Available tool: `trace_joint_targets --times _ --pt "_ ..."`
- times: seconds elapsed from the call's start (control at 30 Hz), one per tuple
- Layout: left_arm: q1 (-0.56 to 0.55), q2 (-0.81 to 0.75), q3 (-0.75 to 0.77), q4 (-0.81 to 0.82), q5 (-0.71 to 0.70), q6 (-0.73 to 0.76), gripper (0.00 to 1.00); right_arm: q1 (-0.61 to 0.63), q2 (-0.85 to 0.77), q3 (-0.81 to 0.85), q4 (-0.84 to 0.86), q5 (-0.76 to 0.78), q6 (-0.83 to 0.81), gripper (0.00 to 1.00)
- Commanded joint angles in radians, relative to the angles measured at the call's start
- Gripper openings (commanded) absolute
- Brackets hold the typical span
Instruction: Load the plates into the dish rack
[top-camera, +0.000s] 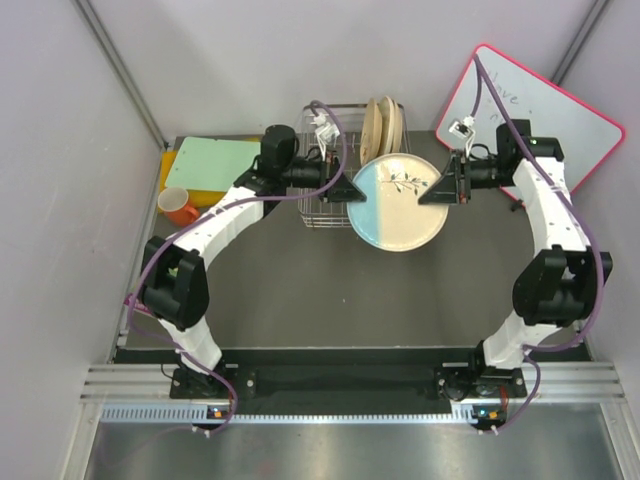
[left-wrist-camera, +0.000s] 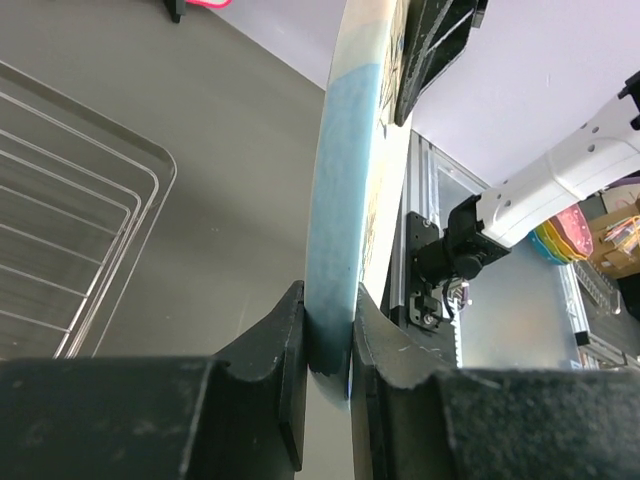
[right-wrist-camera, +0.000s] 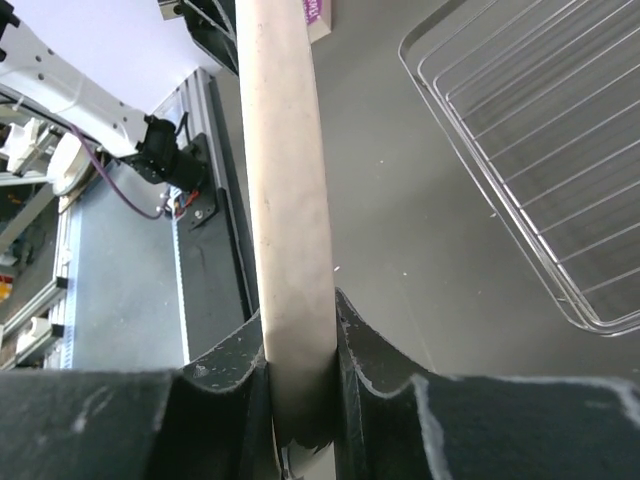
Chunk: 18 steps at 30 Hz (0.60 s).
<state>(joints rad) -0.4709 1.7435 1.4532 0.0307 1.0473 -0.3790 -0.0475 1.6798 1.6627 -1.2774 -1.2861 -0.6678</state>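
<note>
My right gripper swings outward and left in the top view next, then down to the gap beside the standing plates to release, since the gap lies outward and below.
A round plate (top-camera: 397, 202), half light blue and half cream with a twig motif, hangs in the air in front of the dish rack (top-camera: 325, 215). My left gripper (top-camera: 352, 188) is shut on its blue left rim (left-wrist-camera: 335, 250). My right gripper (top-camera: 435, 192) is shut on its cream right rim (right-wrist-camera: 285, 250). Several cream plates (top-camera: 384, 128) stand on edge at the right end of the silver wire rack. The rack's corner shows in the left wrist view (left-wrist-camera: 110, 200) and in the right wrist view (right-wrist-camera: 530, 160).
An orange cup (top-camera: 178, 206) and a pale green board (top-camera: 212, 163) sit at the back left. A white board with a pink rim (top-camera: 525, 115) leans at the back right. Grey walls close the sides.
</note>
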Motion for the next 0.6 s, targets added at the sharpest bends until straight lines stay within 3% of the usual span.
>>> trace_joint_targets --times 0.0,0.03,0.07,0.13,0.2,0.33,0.47,0.5,0.57 --pt "-0.005 -0.044 -0.020 0.069 -0.021 0.031 0.00 0.011 -0.104 0.034 0.177 -0.131 0.222 0.00" --pt "-0.005 -0.044 -0.024 0.051 -0.053 0.043 0.02 0.011 -0.115 0.029 0.220 -0.143 0.264 0.00" --pt "-0.005 -0.047 -0.024 -0.009 -0.079 0.081 0.11 0.011 -0.123 0.034 0.257 -0.137 0.289 0.00" --pt "0.005 -0.059 -0.021 -0.058 -0.151 0.127 0.66 0.011 -0.143 0.075 0.265 -0.029 0.316 0.00" --pt "0.038 -0.097 -0.011 -0.068 -0.194 0.189 0.83 0.009 -0.153 0.124 0.269 0.071 0.342 0.00" --pt "0.129 -0.140 0.073 -0.162 -0.271 0.253 0.97 0.015 -0.161 0.187 0.406 0.269 0.525 0.00" --pt "0.228 -0.235 0.020 -0.213 -0.447 0.370 0.99 0.089 -0.141 0.278 0.530 0.466 0.660 0.00" --pt "0.233 -0.257 -0.009 -0.204 -0.592 0.402 0.99 0.133 -0.120 0.339 0.539 0.566 0.701 0.00" --pt "0.235 -0.315 -0.111 -0.154 -0.725 0.448 0.99 0.191 -0.091 0.437 0.558 0.710 0.732 0.00"
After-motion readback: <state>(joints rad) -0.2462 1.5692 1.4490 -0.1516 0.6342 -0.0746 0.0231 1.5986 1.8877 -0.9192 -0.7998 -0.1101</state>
